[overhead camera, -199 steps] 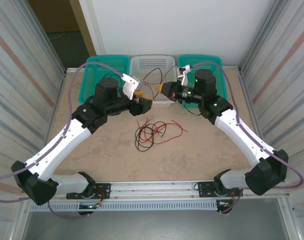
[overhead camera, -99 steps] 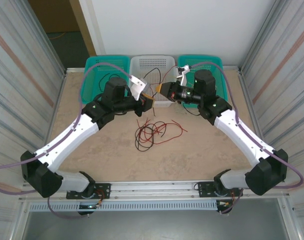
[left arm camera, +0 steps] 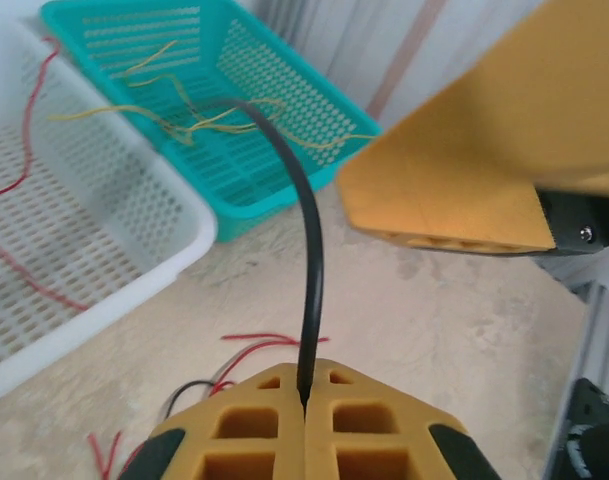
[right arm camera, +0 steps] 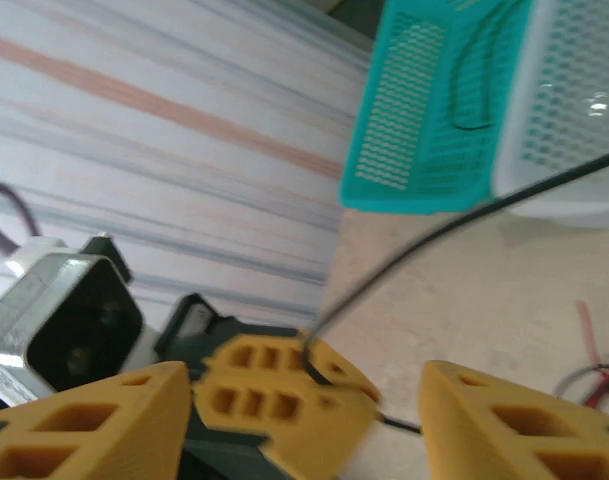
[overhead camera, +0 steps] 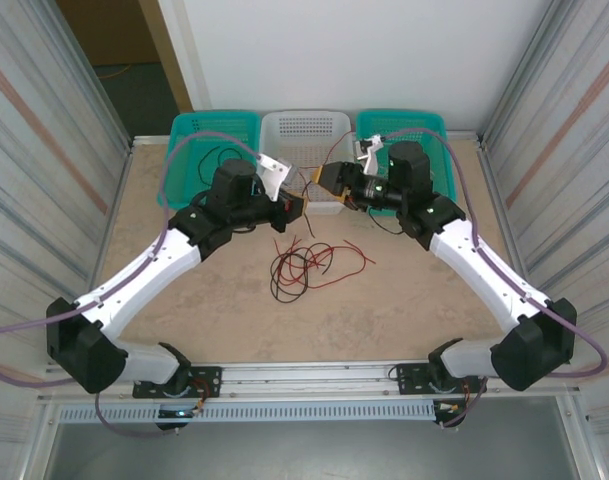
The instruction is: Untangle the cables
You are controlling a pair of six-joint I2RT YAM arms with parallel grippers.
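Another black cable already lies over the teal basket [overhead camera: 208,156], so I will next swing my left gripper outward over there, away from the right gripper, and let go of the black cable.
My left gripper [left arm camera: 306,387] is shut on a black cable [left arm camera: 312,260] that arcs up and away toward the baskets. In the top view the left gripper [overhead camera: 297,205] sits just in front of the white basket, close to my right gripper [overhead camera: 329,178]. The right gripper [right arm camera: 304,385] stands open, its yellow fingers [right arm camera: 94,420] wide apart on either side of the left gripper's shut jaws, with the black cable [right arm camera: 434,235] running past. A tangle of red and black cables [overhead camera: 296,265] lies on the table below both grippers.
Three baskets line the back edge: a teal one [overhead camera: 209,135] holding a black cable, a white one [overhead camera: 304,130] with red cables [left arm camera: 29,110], and a teal one [left arm camera: 284,130] with yellow cables [left arm camera: 199,118]. Corrugated walls close in both sides.
The left gripper moved right toward the right gripper and shut on the black cable. The right gripper, shut before, has opened and let the cable go.
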